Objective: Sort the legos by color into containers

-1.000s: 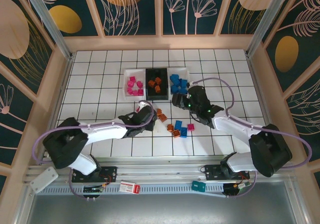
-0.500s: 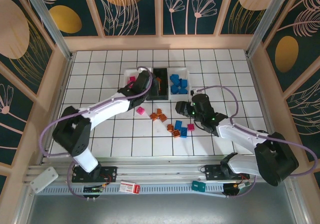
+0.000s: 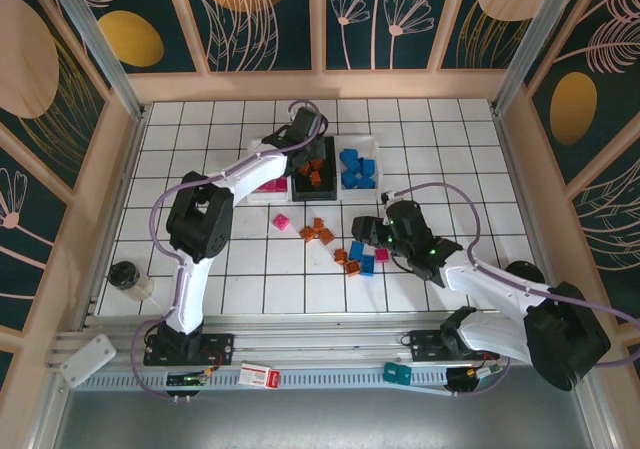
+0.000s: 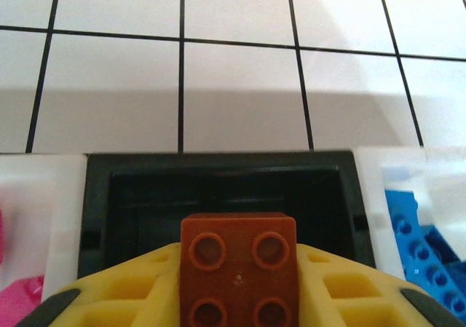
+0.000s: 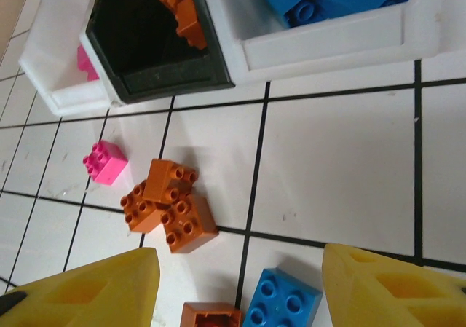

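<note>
I will next turn my right gripper and lower it back toward my base onto the orange lego beside the blue one, for the black tray [image 3: 322, 147].
Three containers stand in a row at the back: a white tray [image 3: 262, 176] with pink legos, a black tray [image 3: 322, 147] with orange ones, and a white tray [image 3: 372, 149] with blue ones. My left gripper [image 3: 305, 154] hangs over the black tray [image 4: 218, 188], shut on an orange lego [image 4: 239, 265]. Lower down, my right gripper [image 3: 362, 231] stands open [image 5: 239, 258] above the loose legos on the tiles. A blue lego [image 5: 280, 298] and an orange lego [image 5: 211, 316] lie between its fingers. Three orange legos [image 5: 167, 203] and a pink lego [image 5: 104, 162] lie further out.
Loose legos lie mid-table: a pink one [image 3: 283, 221], an orange cluster [image 3: 318, 232], a blue and orange group [image 3: 355, 259] and another pink one [image 3: 381, 255]. Wooden walls [image 3: 115, 169] enclose the white tiled floor [image 3: 450, 169].
My left arm swung from the loose pile up to the black tray, carrying the orange lego. My right gripper drew back from beside the blue tray toward the loose legos, still open.
</note>
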